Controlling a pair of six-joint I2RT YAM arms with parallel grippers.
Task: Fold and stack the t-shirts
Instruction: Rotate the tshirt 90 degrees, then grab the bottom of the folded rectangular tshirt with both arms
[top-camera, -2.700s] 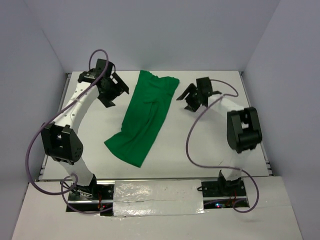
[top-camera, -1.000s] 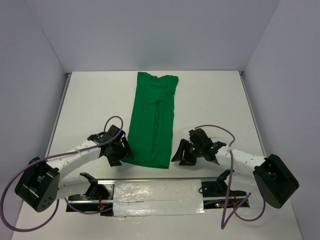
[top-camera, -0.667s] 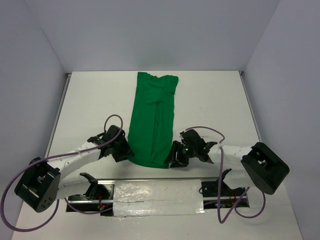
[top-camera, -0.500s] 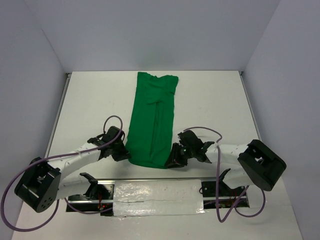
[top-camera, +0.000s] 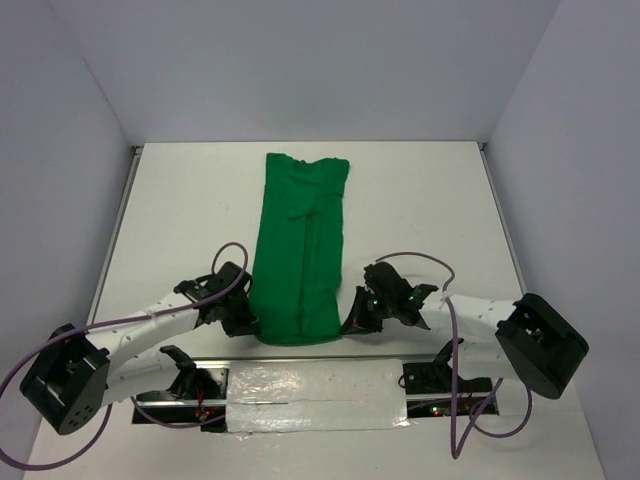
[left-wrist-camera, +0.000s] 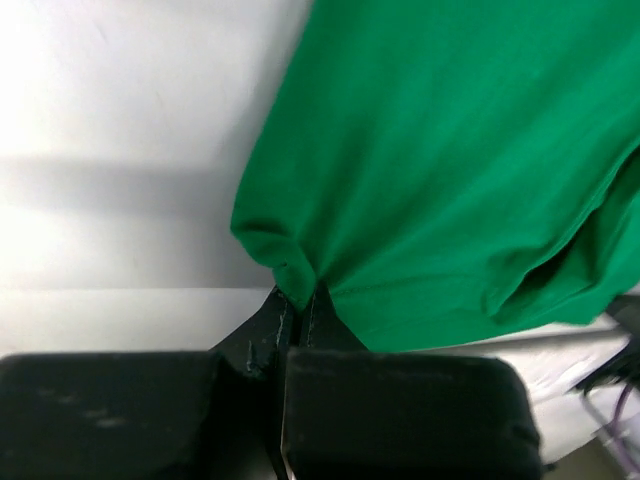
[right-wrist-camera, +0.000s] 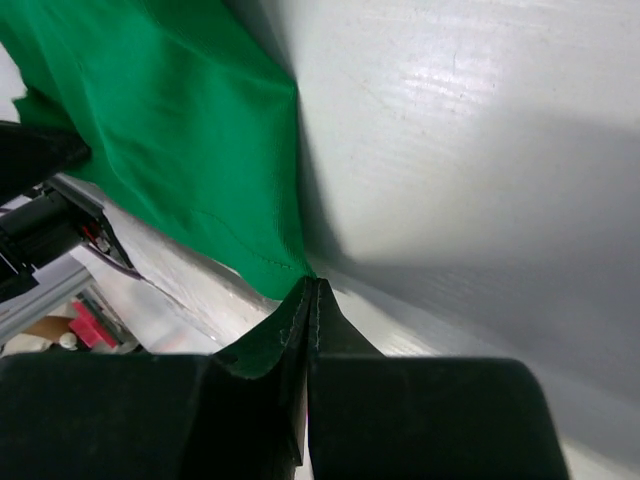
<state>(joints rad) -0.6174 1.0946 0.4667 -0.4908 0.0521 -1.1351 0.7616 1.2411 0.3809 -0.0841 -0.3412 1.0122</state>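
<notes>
The folded t-shirt is long, so my left gripper will lift the t-shirt's pinched corner outward, lower it onto the folded t-shirt's middle (top-camera: 278, 228) and let it go there.
The bright green t-shirt (top-camera: 300, 250) lies folded into a long narrow strip running from the far edge of the white table towards me. My left gripper (top-camera: 245, 320) sits low at its near left corner. In the left wrist view the gripper (left-wrist-camera: 297, 300) is shut, with a bunched fold of the t-shirt (left-wrist-camera: 450, 150) pinched in its tips. My right gripper (top-camera: 350, 320) is at the near right corner. In the right wrist view the gripper (right-wrist-camera: 310, 285) is shut, and the hem corner of the t-shirt (right-wrist-camera: 180, 130) runs into its tips.
A strip of silvery tape (top-camera: 315, 385) covers the near table edge between the two arm bases. Purple cables (top-camera: 410, 260) loop over both arms. Grey walls close in the table at the back and sides. A metal rail (top-camera: 115, 230) lines the left edge.
Both grippers came down from the far part of the table to the near corners and shut on them. The whole t-shirt has since slid a little towards me, and its far end has shifted slightly left.
</notes>
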